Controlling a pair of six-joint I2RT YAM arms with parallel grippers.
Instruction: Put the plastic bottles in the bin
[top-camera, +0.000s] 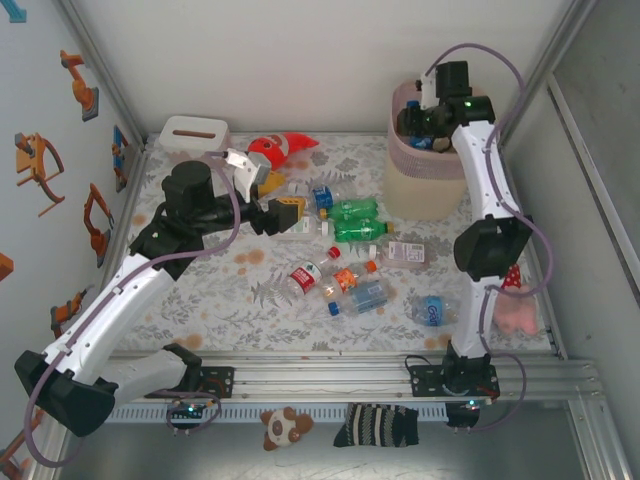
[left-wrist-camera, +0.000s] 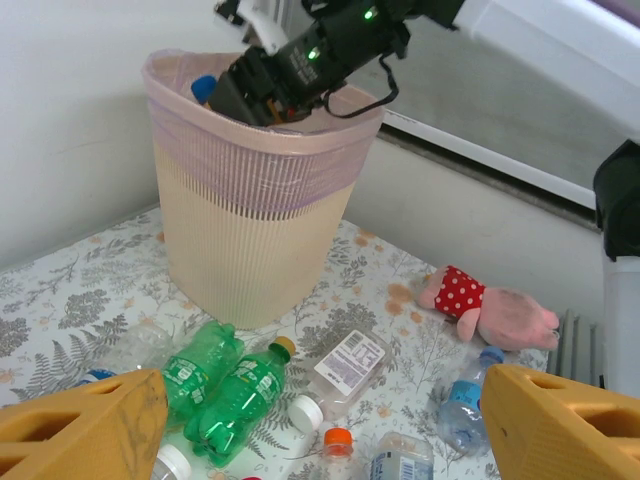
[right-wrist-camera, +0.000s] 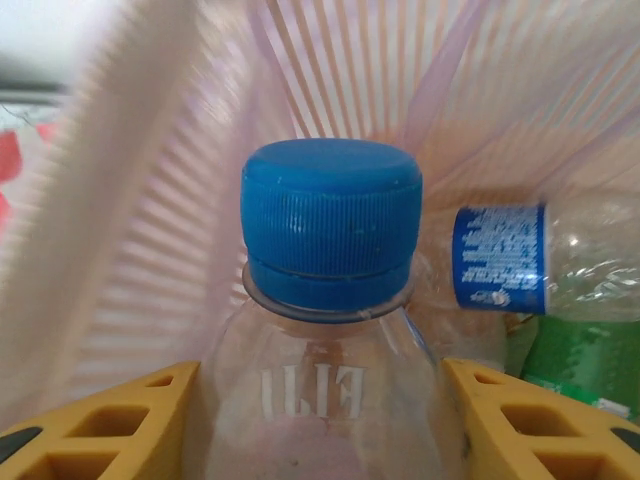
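I need to carry the clear blue-capped bottle deeper into the bin with my right gripper next. I should release it there, down beside the blue-labelled bottle (right-wrist-camera: 500, 258).
My right gripper (top-camera: 420, 120) reaches down into the beige bin (top-camera: 430, 190) with the pink liner, shut on a clear blue-capped bottle (right-wrist-camera: 330, 230) between its yellow fingers (right-wrist-camera: 110, 420). Deeper in the bin lie a blue-labelled bottle (right-wrist-camera: 500, 258) and a green one (right-wrist-camera: 580, 365). My left gripper (top-camera: 285, 210) hovers open and empty over the table, left of two green bottles (left-wrist-camera: 235, 395). Several more bottles lie on the cloth: a white-labelled clear one (left-wrist-camera: 345, 370), a blue-labelled one (left-wrist-camera: 465, 400), and a red-labelled one (top-camera: 305, 277).
A red-orange fish toy (top-camera: 280, 150) and a white tissue box (top-camera: 193, 135) sit at the back left. A pink plush with a red dotted patch (left-wrist-camera: 490, 310) lies by the right arm's base. The bin (left-wrist-camera: 250, 240) stands in the back right corner.
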